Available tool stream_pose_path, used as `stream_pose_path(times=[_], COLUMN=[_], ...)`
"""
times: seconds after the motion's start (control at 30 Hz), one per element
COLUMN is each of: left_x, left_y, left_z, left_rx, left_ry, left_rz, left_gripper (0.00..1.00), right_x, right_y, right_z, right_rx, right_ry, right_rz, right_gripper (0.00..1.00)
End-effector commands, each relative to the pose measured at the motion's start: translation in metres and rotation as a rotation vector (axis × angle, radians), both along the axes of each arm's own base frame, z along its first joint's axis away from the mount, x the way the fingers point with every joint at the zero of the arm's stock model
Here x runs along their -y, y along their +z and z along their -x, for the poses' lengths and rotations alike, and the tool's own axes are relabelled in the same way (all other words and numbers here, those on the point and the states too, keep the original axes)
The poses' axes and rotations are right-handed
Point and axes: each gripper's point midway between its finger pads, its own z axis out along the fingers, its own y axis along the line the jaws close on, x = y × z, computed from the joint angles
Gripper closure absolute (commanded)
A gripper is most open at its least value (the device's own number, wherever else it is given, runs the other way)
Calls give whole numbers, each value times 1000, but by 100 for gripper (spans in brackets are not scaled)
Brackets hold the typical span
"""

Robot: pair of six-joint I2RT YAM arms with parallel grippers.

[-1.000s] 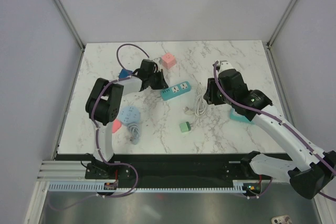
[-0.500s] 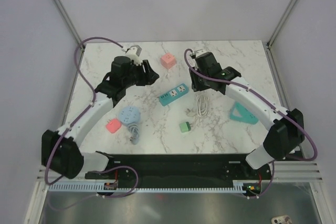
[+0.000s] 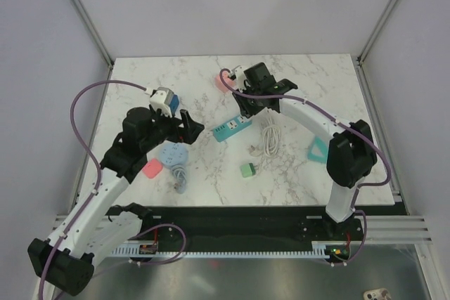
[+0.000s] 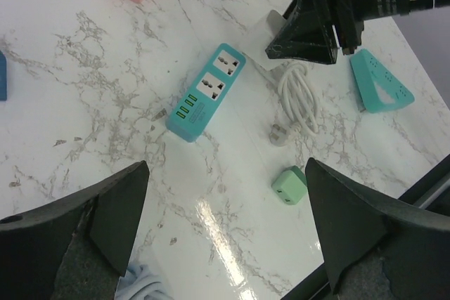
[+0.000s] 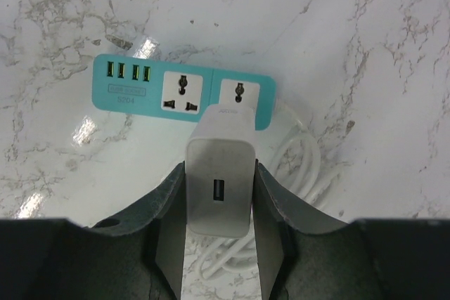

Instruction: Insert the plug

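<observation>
The power strip's cable-end socket (image 5: pixel 240 94) lies below my right gripper. My right gripper moves down next, brings the white plug (image 5: pixel 219 198) into that socket and releases it.
My right gripper (image 5: pixel 219 168) is shut on a white plug (image 5: pixel 219 198), a charger block with a USB port in its rear face. The plug's front end overlaps the teal power strip (image 5: pixel 184 90) at its end socket, the one farther from the USB ports. From above, the right gripper (image 3: pixel 249 100) hangs over the far end of the power strip (image 3: pixel 233 126). My left gripper (image 3: pixel 187 125) stands open and empty to the left of the strip. In the left wrist view the left gripper (image 4: pixel 225 170) looks over the power strip (image 4: pixel 206 93) from a distance.
A coiled white cable (image 3: pixel 269 138) lies right of the strip, a green adapter (image 3: pixel 247 170) nearer the front. A pink cube (image 3: pixel 223 82) sits at the back. A round blue strip (image 3: pixel 173 154) and a pink block (image 3: pixel 151 168) lie left, a teal triangular strip (image 3: pixel 320 151) right.
The left gripper has opened and drawn back from the strip toward the near left. The right arm has carried the plug leftward over the strip.
</observation>
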Motion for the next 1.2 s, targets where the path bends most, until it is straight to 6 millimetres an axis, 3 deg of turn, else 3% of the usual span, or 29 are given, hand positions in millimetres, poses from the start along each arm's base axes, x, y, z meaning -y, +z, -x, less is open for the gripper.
stream_pose_path(times=[0.0, 0.2, 0.3, 0.5, 1.17], left_x=[-15, -19, -17, -15, -6], left_y=[-3, 3, 5, 5, -2], left_z=[9, 20, 20, 22, 23], left_rx=[62, 123, 130, 133, 105], left_ry=[19, 25, 20, 6, -37], left_rz=[-52, -27, -24, -24, -13], left_gripper=[0, 0, 0, 0, 0], right_x=[-19, -24, -17, -2, 1], right_y=[15, -8, -17, -23, -48], right_z=[-20, -31, -34, -37, -22], right_rx=[65, 4, -29, -78, -195], right_ry=[86, 96, 84, 64, 84], right_rz=[-31, -1, 16, 18, -11], right_gripper=[100, 100, 100, 100, 100])
